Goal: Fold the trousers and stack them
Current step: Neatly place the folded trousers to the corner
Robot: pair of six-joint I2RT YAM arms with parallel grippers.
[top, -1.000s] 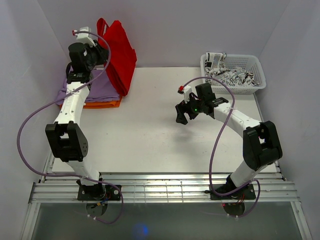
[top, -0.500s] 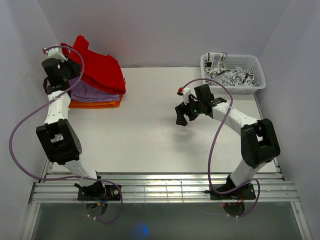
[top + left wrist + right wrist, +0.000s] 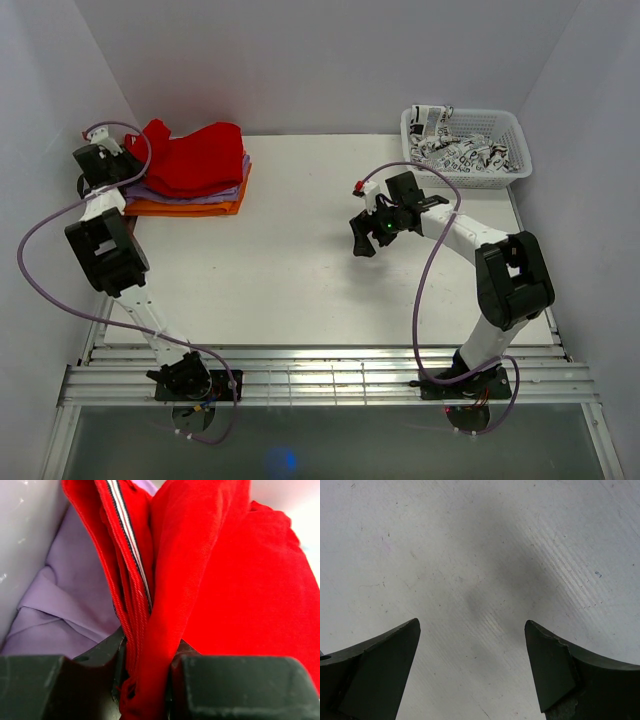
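My left gripper will shift slightly outward along the side toward the back side next and then open, because the trousers' pinched end (image 3: 145, 672) is bunched.
The bright red trousers (image 3: 195, 158) lie folded and bunched on top of a lilac cloth (image 3: 225, 190) and an orange cloth (image 3: 190, 208) at the table's back left. My left gripper (image 3: 128, 168) is at their left end, hard against the left wall, shut on the trousers. In the left wrist view a thick fold of the trousers (image 3: 215, 580) with a striped inner band is pinched where the left gripper (image 3: 147, 680) closes, and the lilac cloth (image 3: 65, 605) shows underneath. My right gripper (image 3: 362, 240) hangs open over bare table; the right gripper (image 3: 472, 645) holds nothing.
A white basket (image 3: 470, 178) at the back right holds a black-and-white patterned cloth (image 3: 455, 150). White walls close in the left, back and right sides. The table (image 3: 300, 280) runs forward to a metal rail (image 3: 320, 375) at the near edge.
My left arm swung left and down, carrying the trousers from hanging upright to lying across the lilac and orange stack. The right arm barely moved.
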